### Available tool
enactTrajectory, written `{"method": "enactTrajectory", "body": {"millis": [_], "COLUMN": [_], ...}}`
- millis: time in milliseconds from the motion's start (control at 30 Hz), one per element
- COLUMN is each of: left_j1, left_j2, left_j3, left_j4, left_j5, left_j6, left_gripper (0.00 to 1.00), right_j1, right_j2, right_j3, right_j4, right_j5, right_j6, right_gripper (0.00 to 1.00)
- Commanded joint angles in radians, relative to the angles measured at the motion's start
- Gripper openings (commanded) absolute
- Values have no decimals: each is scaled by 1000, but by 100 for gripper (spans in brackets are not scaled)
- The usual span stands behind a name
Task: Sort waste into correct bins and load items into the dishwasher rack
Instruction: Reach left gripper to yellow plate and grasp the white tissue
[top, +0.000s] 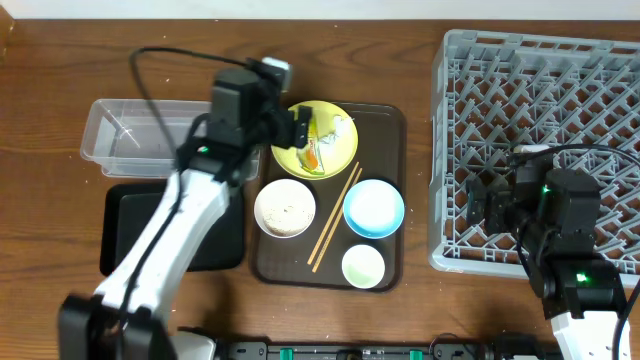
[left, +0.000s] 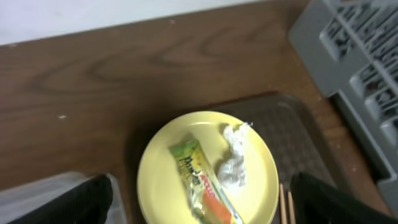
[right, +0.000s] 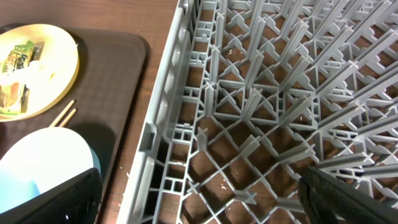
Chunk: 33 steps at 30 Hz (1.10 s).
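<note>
I will lower my left gripper past the snack wrapper next and close it on the scrap's uncovered, bunched near end (top: 329, 138) (left: 232, 172).
The yellow plate (top: 335, 160) stands at the back of the brown serving tray and carries the snack wrapper (top: 312, 152) and the white paper scrap (top: 341, 126). My left gripper (top: 300, 128) is open and empty, high above the plate's left side. In the left wrist view its fingers (left: 205, 208) straddle the plate (left: 161, 180), wrapper (left: 200, 179) and scrap (left: 233, 160). The white bowl (top: 285, 208) holds rice. The blue bowl (top: 373, 208), cup (top: 363, 266) and chopsticks (top: 335, 218) lie on the tray. My right gripper (top: 487, 205) is open and empty over the rack's (top: 540, 90) left part.
The clear tub (top: 135, 135) and the black tray (top: 210, 240) lie left of the brown serving tray (top: 385, 130), partly under my left arm. The right wrist view shows the rack wall (right: 155, 130), blue bowl (right: 43, 162) and plate (right: 56, 62).
</note>
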Motion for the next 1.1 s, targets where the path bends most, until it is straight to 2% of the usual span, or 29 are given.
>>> {"method": "enactTrajectory", "body": {"millis": [0,233,467,800,933,1067], "left_j1": [-35,-103,-137,-138,-138,-138], "left_j2": [90,248,336,427,438,438], "left_j3": [17,17,17,16,16,16], "left_j4": [53,140,152,152,145,144], "left_j5": [-24,-24,-24,-24,-23,-24], "left_j6": [24,24,24,20,20,20], "left_gripper": [94,94,94,87,77,50], "right_j1": [7,7,7,7,7,7], "right_j2": [-5,-5,-5,-5,-5,-5], "right_j3": [24,24,24,24,24,24], "right_j4": [2,2,1,-9,-10,-10], "right_j5": [-8,-8,-8,-8,-8,-8], "right_j6": [14,14,15,15,15,14], "right_gripper": [99,99,99,99,99,99]}}
